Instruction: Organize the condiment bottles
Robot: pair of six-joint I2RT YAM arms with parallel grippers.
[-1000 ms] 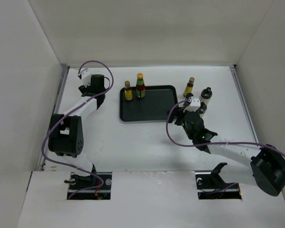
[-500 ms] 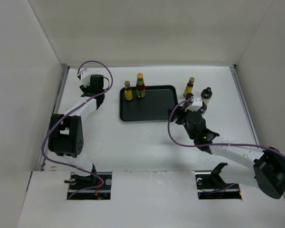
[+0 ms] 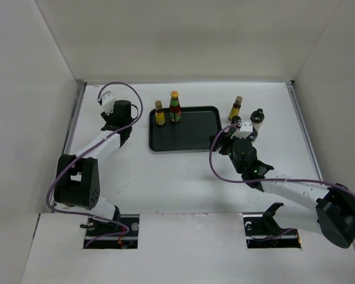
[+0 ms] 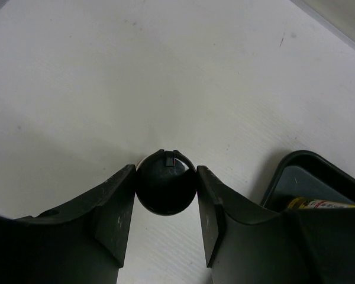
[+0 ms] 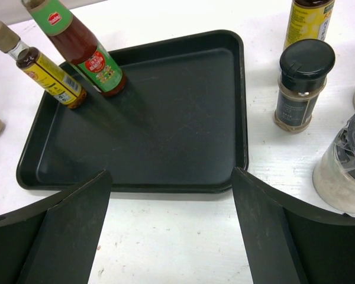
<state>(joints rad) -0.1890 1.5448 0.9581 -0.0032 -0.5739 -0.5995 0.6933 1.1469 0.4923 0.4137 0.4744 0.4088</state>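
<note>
The tray bottom is bare on the near side of the slim yellow bottle, so the robot's left gripper needs to rise next, go right in the top view and come down there to let go.
My left gripper [image 4: 165,173] is shut on a black-capped bottle [image 4: 165,190], seen from above, held just above the white table left of the black tray [image 4: 310,171]. In the top view the left gripper [image 3: 125,112] hides that bottle. On the tray's [image 3: 189,133] far left stand a slim yellow brown-capped bottle [image 3: 160,113] and a dark red bottle with a green label [image 3: 175,107]. My right gripper [image 5: 171,177] is open and empty at the tray's near right rim [image 3: 223,141]. A dark black-capped jar [image 5: 302,83], a yellow bottle [image 5: 310,18] and a pale jar [image 5: 349,171] stand right of the tray.
White walls close the table on three sides. In the top view an amber bottle [image 3: 235,109] and a dark-capped jar [image 3: 258,117] stand right of the tray, beside my right wrist. The yellow bottle's label [image 4: 319,204] shows in the tray corner near my left gripper.
My left gripper, shut on the black-capped bottle, has moved a little right and nearer, toward the tray. My right gripper rose slightly, still open.
</note>
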